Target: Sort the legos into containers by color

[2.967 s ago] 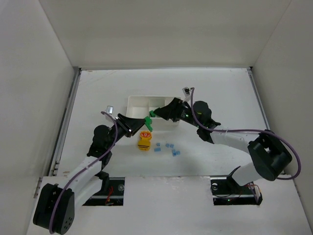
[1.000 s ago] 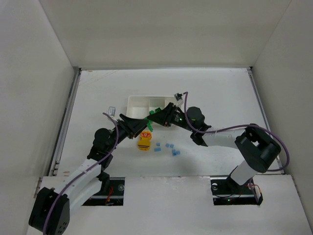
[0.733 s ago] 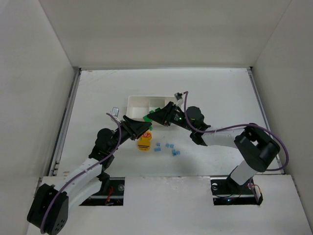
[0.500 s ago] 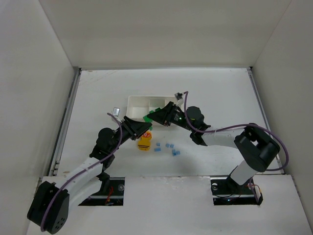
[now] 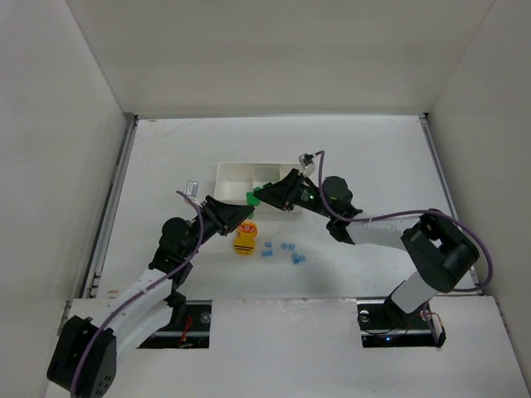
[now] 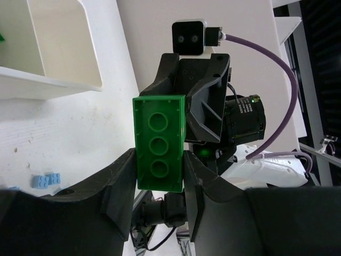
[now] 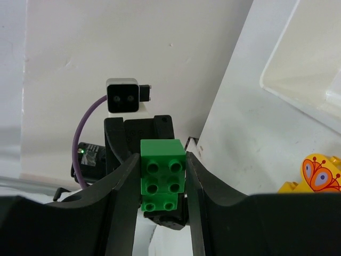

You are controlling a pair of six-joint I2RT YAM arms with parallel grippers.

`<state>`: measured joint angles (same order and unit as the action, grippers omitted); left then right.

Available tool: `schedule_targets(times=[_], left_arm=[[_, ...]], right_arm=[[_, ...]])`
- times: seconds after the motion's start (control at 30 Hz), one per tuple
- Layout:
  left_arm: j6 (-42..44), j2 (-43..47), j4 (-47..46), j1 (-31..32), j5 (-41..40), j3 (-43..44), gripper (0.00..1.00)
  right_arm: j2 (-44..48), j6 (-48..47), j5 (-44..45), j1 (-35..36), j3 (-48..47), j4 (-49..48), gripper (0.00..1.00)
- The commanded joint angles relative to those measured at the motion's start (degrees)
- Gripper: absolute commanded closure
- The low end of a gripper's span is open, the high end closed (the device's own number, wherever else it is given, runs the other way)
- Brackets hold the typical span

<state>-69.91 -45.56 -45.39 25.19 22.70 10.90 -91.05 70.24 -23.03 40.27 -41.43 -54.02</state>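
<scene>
My left gripper will move outward with its green lego, tip it down over the tray's middle section (image 5: 265,176) (image 6: 17,45) and let it go, because green already shows inside that section.
A bright green lego (image 5: 251,197) hangs above the table just in front of the white tray (image 5: 219,177), with both grippers on it from opposite ends. My left gripper (image 5: 241,215) is shut on it; the left wrist view shows its hollow underside (image 6: 159,141) pinched between the fingers. My right gripper (image 5: 264,196) is shut on the studded end (image 7: 162,165). I cannot tell whether it is one brick or two joined. A yellow-orange lego (image 5: 245,241) stands below them, with several tiny light blue legos (image 5: 286,250) to its right.
The tray's compartments (image 6: 64,37) look mostly bare from the left wrist; a sliver of green (image 6: 1,37) shows at the frame's edge. The yellow lego's butterfly print (image 7: 315,178) lies right of my right fingers. White walls enclose the table.
My right gripper has closed onto the green lego that the left gripper was holding. Both grippers and the lego have drifted slightly toward the tray.
</scene>
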Motion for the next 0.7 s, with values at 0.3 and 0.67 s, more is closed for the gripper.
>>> schedule_targets(times=[0.3,0.67], left_arm=[[2.06,0.74,1.27,-2.74,0.86,1.32,0.82],[1.0,0.47,-0.76,-0.62,-0.81,2.64,0.84]], right_arm=[[-0.18,-1.6,0.79,-4.11,-1.11,-1.79,0.65],[-1.94,-2.03,0.35,-0.68,-2.61,-4.25,0.48]])
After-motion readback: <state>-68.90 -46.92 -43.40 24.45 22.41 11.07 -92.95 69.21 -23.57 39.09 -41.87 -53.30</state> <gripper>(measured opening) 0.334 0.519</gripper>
